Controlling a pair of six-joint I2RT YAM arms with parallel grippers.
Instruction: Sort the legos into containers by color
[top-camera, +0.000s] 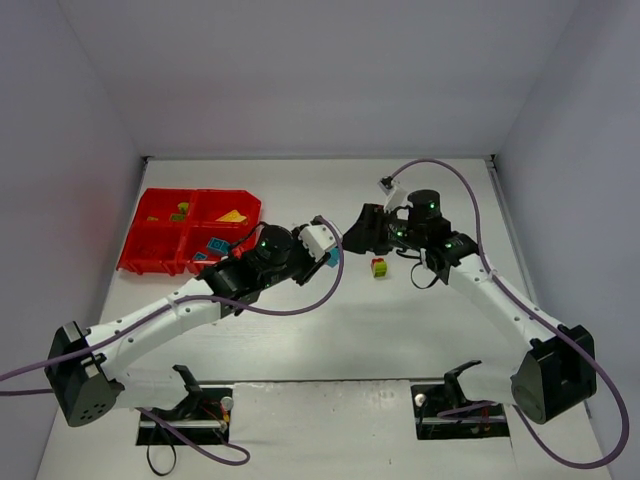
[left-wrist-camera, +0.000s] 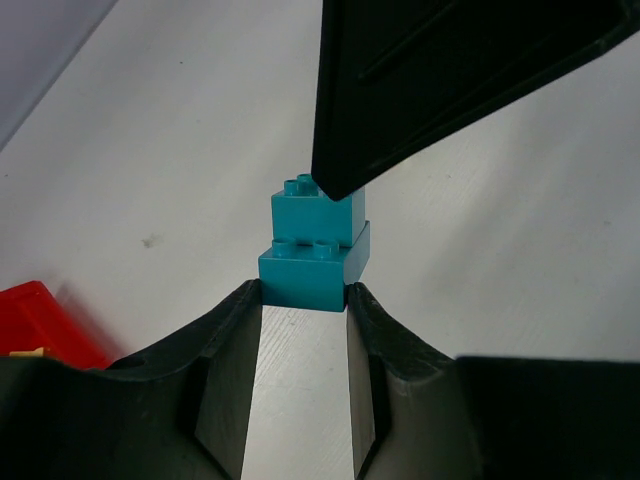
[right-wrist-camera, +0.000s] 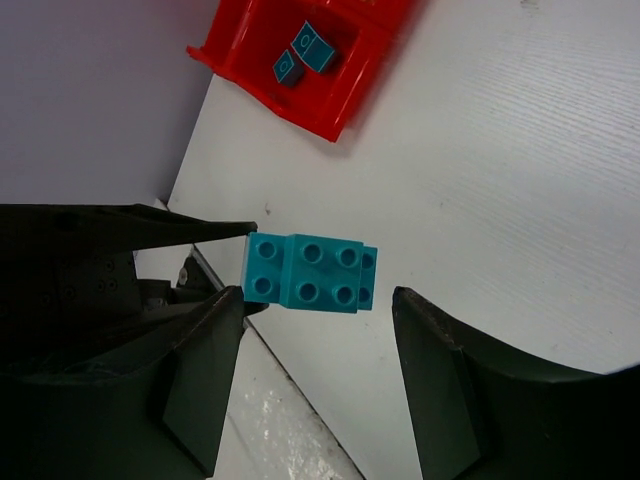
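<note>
I should swing my left gripper to its left in the top view, over the container section with teal legos, with its fingers tipping down, and let go of the matching lego.
Two teal-blue legos (left-wrist-camera: 305, 262), stacked with the top one offset, hang above the table with my left gripper (left-wrist-camera: 303, 292) shut on the lower brick. In the top view they show at the left gripper's (top-camera: 328, 254) tip. My right gripper (right-wrist-camera: 318, 300) stands open around the same teal stack (right-wrist-camera: 308, 272), its left finger (right-wrist-camera: 215, 330) close to the brick and its right finger well apart. One black right finger (left-wrist-camera: 440, 80) covers the upper brick. A small red and lime stack (top-camera: 379, 267) sits on the table under the right gripper (top-camera: 350, 242).
The red tray (top-camera: 150, 262) lies at the left, with lime bricks (top-camera: 180, 212), a yellow brick (top-camera: 232, 215) and teal bricks (top-camera: 215, 245) in separate compartments. The right wrist view shows the tray's (right-wrist-camera: 340, 110) teal bricks (right-wrist-camera: 305, 55). Grey walls enclose the table.
</note>
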